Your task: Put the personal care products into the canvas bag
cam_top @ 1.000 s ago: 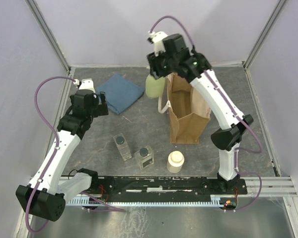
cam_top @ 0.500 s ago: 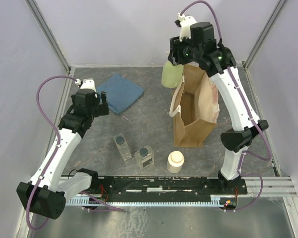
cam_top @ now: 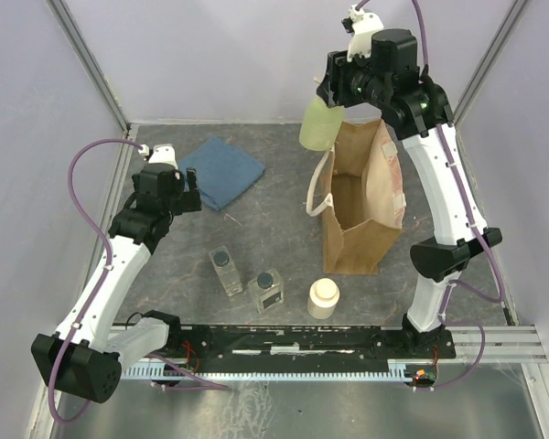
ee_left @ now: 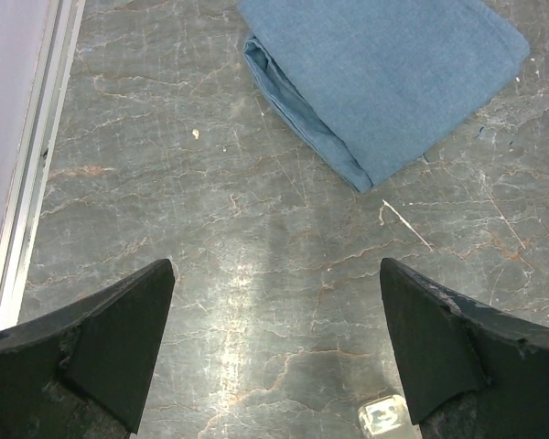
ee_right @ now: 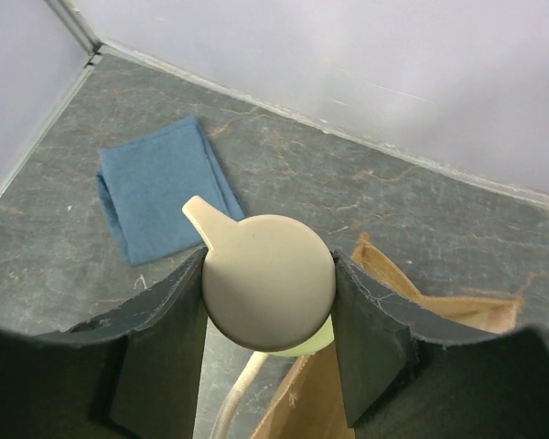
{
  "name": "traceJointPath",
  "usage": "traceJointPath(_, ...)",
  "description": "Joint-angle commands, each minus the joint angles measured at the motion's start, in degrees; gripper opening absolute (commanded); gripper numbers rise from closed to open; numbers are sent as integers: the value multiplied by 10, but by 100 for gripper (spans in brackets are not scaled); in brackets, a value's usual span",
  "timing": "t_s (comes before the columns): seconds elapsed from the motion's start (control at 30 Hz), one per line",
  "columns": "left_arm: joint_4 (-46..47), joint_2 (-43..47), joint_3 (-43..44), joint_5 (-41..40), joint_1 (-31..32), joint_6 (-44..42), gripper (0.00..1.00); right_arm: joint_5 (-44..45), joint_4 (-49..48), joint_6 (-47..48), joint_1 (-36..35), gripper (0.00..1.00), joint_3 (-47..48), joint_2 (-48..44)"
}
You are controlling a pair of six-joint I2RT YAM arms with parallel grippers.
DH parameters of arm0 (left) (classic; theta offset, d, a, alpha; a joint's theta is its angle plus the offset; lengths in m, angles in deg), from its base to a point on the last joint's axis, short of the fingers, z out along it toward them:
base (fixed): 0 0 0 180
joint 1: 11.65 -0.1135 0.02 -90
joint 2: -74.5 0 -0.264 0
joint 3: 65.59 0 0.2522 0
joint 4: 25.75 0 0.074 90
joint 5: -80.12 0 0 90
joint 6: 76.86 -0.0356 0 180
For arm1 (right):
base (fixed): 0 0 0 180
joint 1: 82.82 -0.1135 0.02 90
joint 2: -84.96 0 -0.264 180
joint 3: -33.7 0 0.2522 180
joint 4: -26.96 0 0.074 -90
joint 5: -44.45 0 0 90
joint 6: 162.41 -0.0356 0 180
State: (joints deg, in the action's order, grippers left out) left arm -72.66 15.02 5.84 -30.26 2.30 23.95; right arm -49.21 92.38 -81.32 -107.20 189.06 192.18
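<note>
The pump bottle hangs high beside the bag's rim, so the robot will bring its right gripper over the opening's far end (cam_top: 354,146), then lower it inside to let go.
My right gripper (cam_top: 334,99) is shut on the cream top of the pale green pump bottle (cam_top: 318,125) and holds it high, beside the far left rim of the canvas bag (cam_top: 359,197). In the right wrist view the pump top (ee_right: 267,282) fills the space between my fingers, above the bag's edge (ee_right: 384,270). The bag stands upright and open. Two clear dark-capped bottles (cam_top: 224,271) (cam_top: 267,291) and the cream cylindrical bottle (cam_top: 323,298) stand near the front. My left gripper (cam_top: 178,190) is open and empty over bare table.
A folded blue cloth (cam_top: 221,171) lies at the back left, also in the left wrist view (ee_left: 384,78). Grey walls enclose the table on three sides. A black rail (cam_top: 284,340) runs along the near edge.
My right gripper has lifted the green pump bottle up and to the right, from beside the bag to above its far left rim. The bag has shifted and straightened. The left arm has not moved.
</note>
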Motion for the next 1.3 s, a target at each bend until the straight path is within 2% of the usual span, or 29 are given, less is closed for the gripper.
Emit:
traceJointPath(0.0,26,0,-2,9,-2,-8,99,65,-66,7,30,0,10,-77)
traceJointPath(0.33,28,-5,-1,15,-2,-6,100,46,-76,1,68,0,-55,-115)
traceJointPath(0.5,29,-7,1,19,-3,-6,100,38,-93,-3,69,0,-164,-146)
traceJointPath(0.63,28,-7,2,18,-2,-10,100,31,-133,-13,68,0,-270,-165)
traceJointPath(0.83,28,-4,1,18,-3,-11,100,28,-199,-6,68,0,-380,-173)
traceJointPath(1.03,27,-3,0,24,-2,-6,100,24,-237,10,69,0,-423,-148)
traceJointPath(1.27,28,-8,-2,9,-2,-9,100,30,-259,27,69,0,-432,-106)
